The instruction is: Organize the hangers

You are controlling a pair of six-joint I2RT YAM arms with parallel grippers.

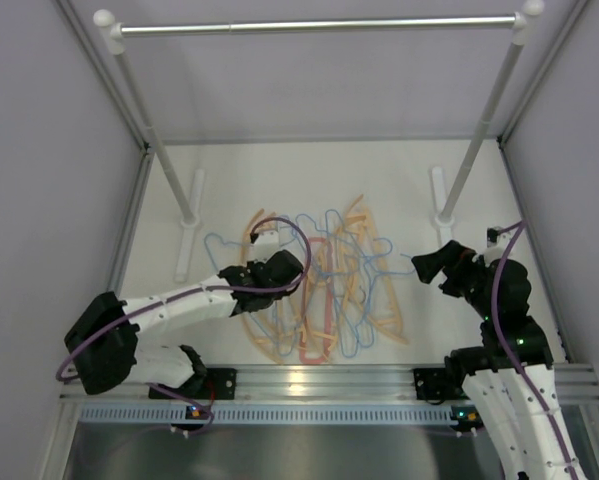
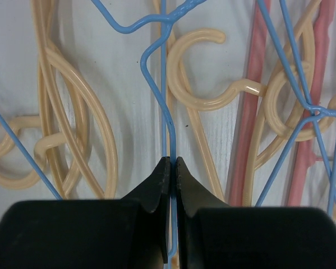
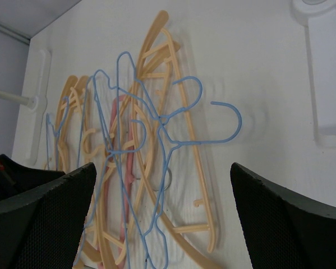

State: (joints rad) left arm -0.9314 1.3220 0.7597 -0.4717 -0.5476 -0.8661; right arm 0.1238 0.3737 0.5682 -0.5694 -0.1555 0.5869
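Note:
The robot's left gripper will next rise and turn outward to the bar's bare end [image 1: 177, 30], which is above it and to its left in the top view, and let go of the blue hanger there.
The hangers [image 1: 324, 285] lie tangled in a pile on the white table: thin light-blue wire ones, thicker peach ones and a pink-red one. My left gripper [image 1: 279, 268] is down on the pile's left side. In the left wrist view it [image 2: 172, 162] is shut on a blue wire hanger [image 2: 166, 22], with peach hangers [image 2: 201, 103] and the pink-red hanger [image 2: 252, 112] beside it. My right gripper [image 1: 429, 265] is open and empty, just right of the pile. Its wrist view [image 3: 162, 168] looks over the blue hangers [image 3: 235, 126], peach hangers [image 3: 198, 168] and the pink-red hanger [image 3: 125, 185].
A long silver rail [image 1: 319, 24] spans the top on two slanted white posts, with feet on the table at left [image 1: 189, 235] and right [image 1: 441, 205]. Grey walls close in both sides. A metal frame [image 1: 319, 380] runs along the near edge.

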